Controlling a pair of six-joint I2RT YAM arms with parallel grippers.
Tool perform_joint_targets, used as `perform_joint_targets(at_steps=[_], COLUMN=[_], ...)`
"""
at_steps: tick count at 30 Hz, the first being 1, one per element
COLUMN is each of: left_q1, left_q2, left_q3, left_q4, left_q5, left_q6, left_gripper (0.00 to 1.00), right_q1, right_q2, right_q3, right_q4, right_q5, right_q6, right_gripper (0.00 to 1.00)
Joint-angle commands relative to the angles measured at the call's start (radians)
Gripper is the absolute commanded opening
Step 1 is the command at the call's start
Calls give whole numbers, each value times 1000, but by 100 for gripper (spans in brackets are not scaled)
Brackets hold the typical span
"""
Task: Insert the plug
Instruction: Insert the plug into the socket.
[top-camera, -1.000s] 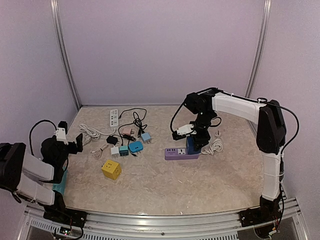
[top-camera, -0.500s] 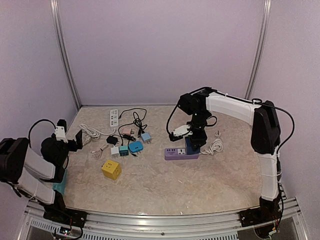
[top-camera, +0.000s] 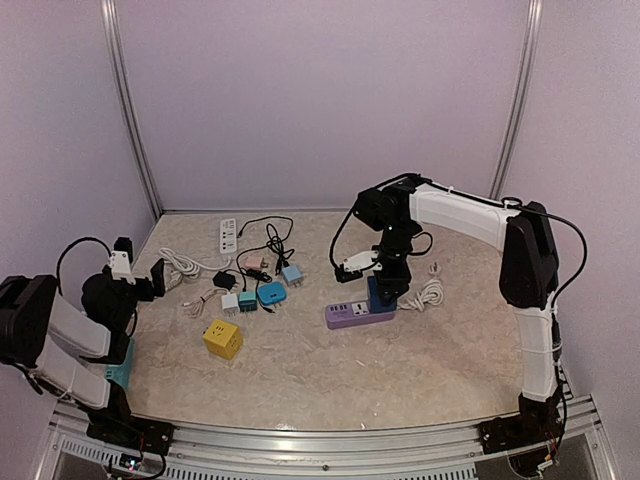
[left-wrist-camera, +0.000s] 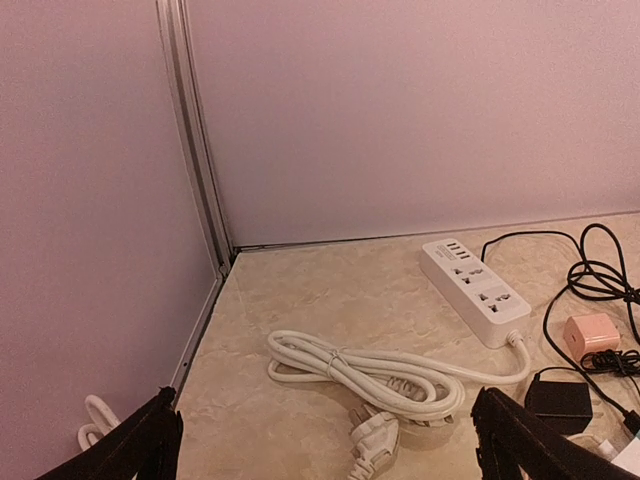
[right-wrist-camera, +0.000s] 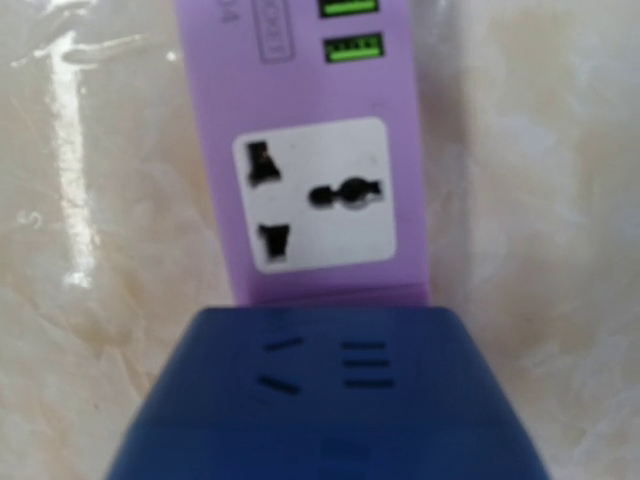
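Observation:
The dark blue plug is in my right gripper. Next, I will lower it to the purple power strip's end (top-camera: 384, 318) by the white cord, to seat it there and let it go.
A purple power strip (top-camera: 350, 317) lies at the table's middle right; in the right wrist view the strip (right-wrist-camera: 310, 150) shows one bare white socket and green USB ports. A dark blue plug (top-camera: 381, 297) stands on the strip's right end and fills the lower part of the right wrist view (right-wrist-camera: 330, 400). My right gripper (top-camera: 385, 282) reaches down from above and is shut on this plug; its fingers are hidden in the wrist view. My left gripper (top-camera: 145, 282) hangs open at the far left with nothing between its fingers (left-wrist-camera: 150, 445).
A yellow cube socket (top-camera: 222, 340), several small adapters (top-camera: 270, 293) and black cables lie left of centre. A white power strip (left-wrist-camera: 475, 290) with a coiled white cord (left-wrist-camera: 370, 365) lies in front of the left gripper. Another white cord (top-camera: 432, 293) sits right of the purple strip.
My right arm has shifted slightly left with the blue plug, and the purple strip has slid a little left and towards me. The left arm has barely moved.

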Motion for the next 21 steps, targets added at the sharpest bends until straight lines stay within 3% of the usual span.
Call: perform_joint_targets(at_steps=[1, 5, 16, 21], left_q1=[5, 5, 5, 4], left_q2=[2, 2, 2, 2], left_q3=[12, 12, 13, 12], left_q4=[8, 8, 7, 7], left_q5=[-8, -8, -7, -7], left_q6=[-4, -5, -4, -4], left_gripper=[99, 99, 99, 99], right_q1=[5, 5, -2, -15], right_q2=[8, 22, 10, -14], right_q3=[-11, -3, -83, -143], right_q4=[24, 29, -17, 16], right_q5=[40, 83, -55, -32], right_q6=[-1, -51, -62, -79], right_gripper=[0, 0, 0, 0])
